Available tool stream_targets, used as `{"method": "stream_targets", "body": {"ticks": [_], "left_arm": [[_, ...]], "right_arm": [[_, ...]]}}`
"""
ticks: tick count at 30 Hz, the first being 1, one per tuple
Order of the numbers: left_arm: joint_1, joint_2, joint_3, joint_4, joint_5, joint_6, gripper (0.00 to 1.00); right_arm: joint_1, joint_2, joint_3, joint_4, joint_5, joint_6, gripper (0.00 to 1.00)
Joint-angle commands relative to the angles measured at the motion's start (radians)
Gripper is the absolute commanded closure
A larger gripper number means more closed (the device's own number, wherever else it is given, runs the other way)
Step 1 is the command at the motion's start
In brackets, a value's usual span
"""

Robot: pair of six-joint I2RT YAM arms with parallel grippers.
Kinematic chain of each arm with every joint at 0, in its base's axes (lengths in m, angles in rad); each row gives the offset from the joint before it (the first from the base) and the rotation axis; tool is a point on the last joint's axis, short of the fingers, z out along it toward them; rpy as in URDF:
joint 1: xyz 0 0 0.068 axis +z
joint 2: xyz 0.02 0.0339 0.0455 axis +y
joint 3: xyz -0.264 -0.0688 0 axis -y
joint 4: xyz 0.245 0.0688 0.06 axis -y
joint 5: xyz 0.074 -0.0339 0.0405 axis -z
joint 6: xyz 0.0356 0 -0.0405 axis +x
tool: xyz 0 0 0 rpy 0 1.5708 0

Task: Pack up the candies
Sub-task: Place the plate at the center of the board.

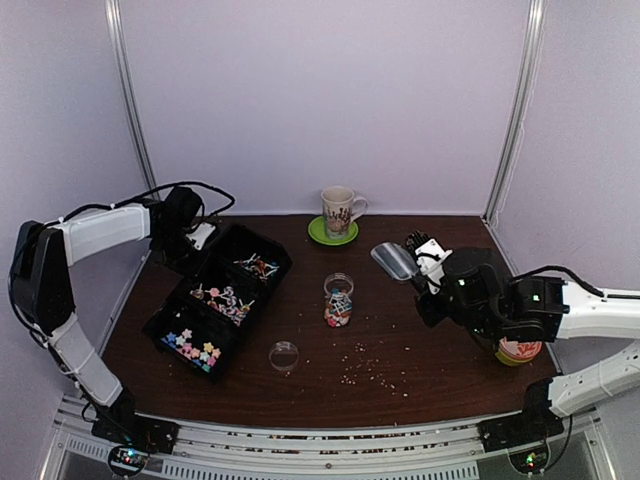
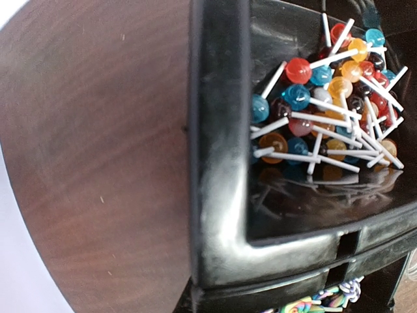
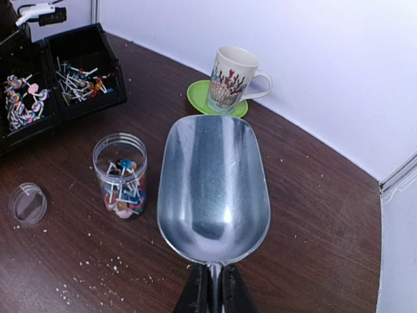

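I will tilt my right gripper downward and lower it to the bare tabletop beside the jar, then let go of the handle, because the scoop [image 1: 394, 260] is empty.
The candies lie in a black three-part bin [image 1: 270, 252]: lollipops [image 1: 258, 266] at the back, swirl pieces [image 1: 226, 300] in the middle, pastel stars [image 1: 195, 350] in front. A clear open jar [image 1: 338, 300] holds some lollipops. My right gripper [image 1: 432, 268] is shut on the handle of an empty metal scoop [image 1: 394, 260], held above the table right of the jar. In the right wrist view the scoop [image 3: 214, 189] is beside the jar [image 3: 120, 175]. My left gripper [image 1: 188, 238] is at the bin's back left corner [image 2: 218, 163], close to the lollipops [image 2: 326, 111]; its fingers are hidden.
The jar's clear lid [image 1: 284, 355] lies on the table in front. A patterned mug [image 1: 340, 210] stands on a green saucer [image 1: 320, 235] at the back. A round orange tin [image 1: 518, 350] sits under my right arm. Pale crumbs [image 1: 365, 365] are scattered in front.
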Motion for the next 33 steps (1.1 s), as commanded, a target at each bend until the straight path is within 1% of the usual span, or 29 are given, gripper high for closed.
{"method": "stream_targets", "body": {"ticks": [1, 7, 13, 17, 20, 25, 29, 33], "left_arm": [[0.004, 0.067, 0.158, 0.013, 0.039, 0.095, 1.0], [-0.003, 0.228, 0.358, -0.07, 0.026, 0.188, 1.0], [-0.013, 0.351, 0.493, -0.083, 0.039, 0.274, 1.0], [-0.023, 0.411, 0.553, -0.088, 0.054, 0.313, 1.0], [-0.033, 0.452, 0.587, -0.098, 0.026, 0.339, 1.0], [-0.032, 0.511, 0.628, -0.104, -0.002, 0.337, 1.0], [-0.033, 0.542, 0.64, -0.104, -0.028, 0.339, 0.93], [-0.033, 0.57, 0.653, -0.104, -0.068, 0.342, 0.9]], "right_arm": [[0.001, -0.028, -0.029, 0.173, 0.088, 0.016, 1.0], [0.002, -0.074, -0.087, 0.179, 0.07, 0.048, 1.0], [0.002, -0.114, -0.126, 0.165, 0.051, 0.081, 1.0], [0.002, -0.105, -0.131, 0.156, 0.057, 0.099, 1.0], [0.002, -0.088, -0.127, 0.16, 0.069, 0.113, 1.0], [0.0, -0.028, -0.104, 0.167, 0.077, 0.155, 1.0], [-0.004, 0.032, -0.065, 0.143, 0.093, 0.205, 1.0], [-0.027, 0.063, -0.041, 0.137, 0.081, 0.253, 1.0]]}}
